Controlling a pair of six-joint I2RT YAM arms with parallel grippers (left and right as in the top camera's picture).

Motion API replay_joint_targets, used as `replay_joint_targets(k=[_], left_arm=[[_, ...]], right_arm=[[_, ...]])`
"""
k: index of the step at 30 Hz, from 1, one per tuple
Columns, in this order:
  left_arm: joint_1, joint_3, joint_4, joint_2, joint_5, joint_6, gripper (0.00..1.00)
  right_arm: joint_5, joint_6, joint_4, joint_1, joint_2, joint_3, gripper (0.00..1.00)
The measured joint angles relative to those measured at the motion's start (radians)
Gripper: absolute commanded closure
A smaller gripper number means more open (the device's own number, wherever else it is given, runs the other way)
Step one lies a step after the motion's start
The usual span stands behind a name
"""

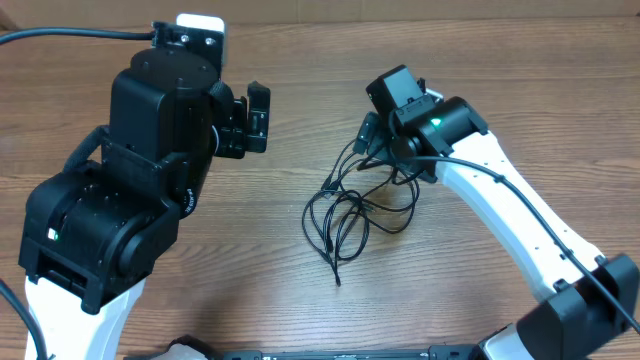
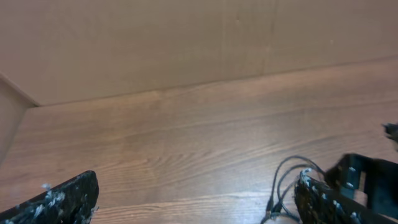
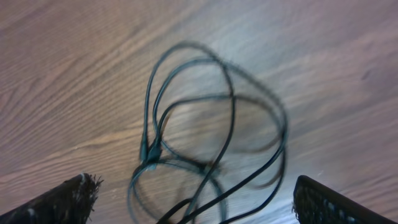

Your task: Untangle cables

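Observation:
The right gripper moves down next and draws back onto the black cable's crossing parts, since the loops below its open fingers spread toward my base.
The cables [image 1: 352, 200] are thin black cords lying in a loose tangle of loops on the wooden table, right of centre. My right gripper [image 1: 368, 135] hovers open over the tangle's upper edge. In the right wrist view the blurred loops and joined plugs [image 3: 151, 149] lie between and ahead of the wide-apart fingers [image 3: 62, 202], which hold nothing; the gripper [image 3: 196, 208] is open. My left gripper [image 1: 255, 118] is open, left of the tangle and apart from it. In the left wrist view a few cable loops [image 2: 283, 180] show by the right finger [image 2: 323, 202]; that gripper [image 2: 196, 205] is empty.
The big black left arm [image 1: 130, 190] fills the left of the table. The white right arm [image 1: 520, 230] runs from the lower right corner. A white part of the left gripper shows near the back edge. A brown wall [image 2: 186, 43] rises behind the table.

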Motion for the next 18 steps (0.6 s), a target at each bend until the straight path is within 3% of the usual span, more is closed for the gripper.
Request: replay_joint_targets(k=[3,7,13,16,18], left_arm=[[0.0,0.0,-0.018,0.0,0.016,0.0,0.0],[0.0,0.0,-0.051,0.0,0.027,0.003,0.0],[0.0,0.0,-0.09,0.0,0.035,0.003,0.0],[0.0,0.0,-0.108,0.0,0.038,0.003,0.0],[0.0,0.0,-0.116,0.0,0.038,0.003,0.0]], right_arm=[[-0.032,0.061,0.0,0.0,0.032,0.0,0.13],[-0.056,0.13,0.017,0.0,0.084,-0.025,0.13],[-0.069,0.204,0.13,-0.003,0.114,-0.21,0.14],[-0.076,0.231,0.177,-0.012,0.117,-0.272,0.35],[-0.077,0.242,0.193,-0.021,0.117,-0.293,0.67]])
